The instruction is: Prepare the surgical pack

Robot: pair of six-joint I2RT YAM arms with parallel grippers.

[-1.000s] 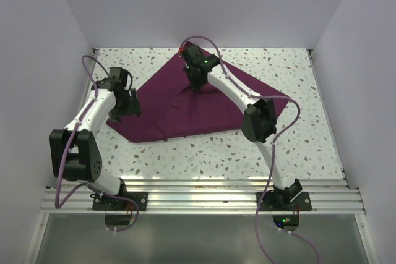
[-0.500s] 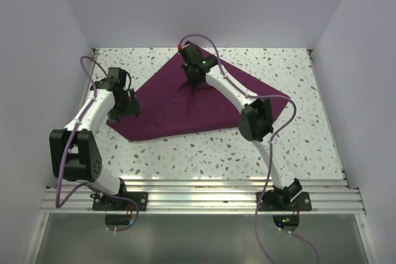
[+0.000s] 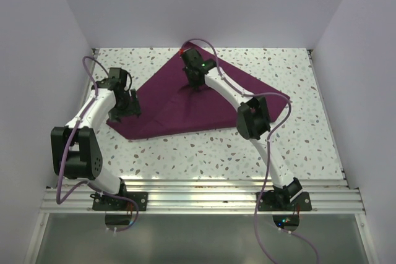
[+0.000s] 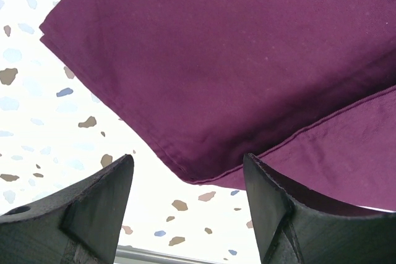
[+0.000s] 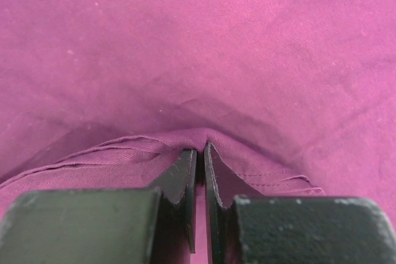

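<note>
The robot's right gripper needs to lower a little next, and only then open its fingers to let go of the cloth's raised fold [image 3: 187, 88] [image 5: 203, 136], since the fold sits in the gripper's closed fingers, still slightly above where it should be let go.
Of the surgical pack I see only the plum-purple cloth [image 3: 167, 109], lying folded on the speckled table. My right gripper [image 3: 197, 86] is over the cloth's far middle, shut on a raised fold of it. The right wrist view has the cloth [image 5: 198, 47] bunched up at the closed tips of that gripper [image 5: 200, 149]. My left gripper [image 3: 127, 108] hangs open at the cloth's left corner. In the left wrist view, a layered corner of the cloth [image 4: 235, 60] lies just ahead of the gap of the left gripper [image 4: 187, 160], with nothing between the fingers.
The speckled tabletop [image 3: 204, 153] shows in front of the cloth and to its right. White walls [image 3: 37, 60] close in the left, back and right sides. An aluminium rail [image 3: 198, 199] with the arm bases runs along the near edge.
The right arm's elbow has shifted a little to the left while its gripper stays pinched on the cloth's fold. The left arm has hardly moved.
</note>
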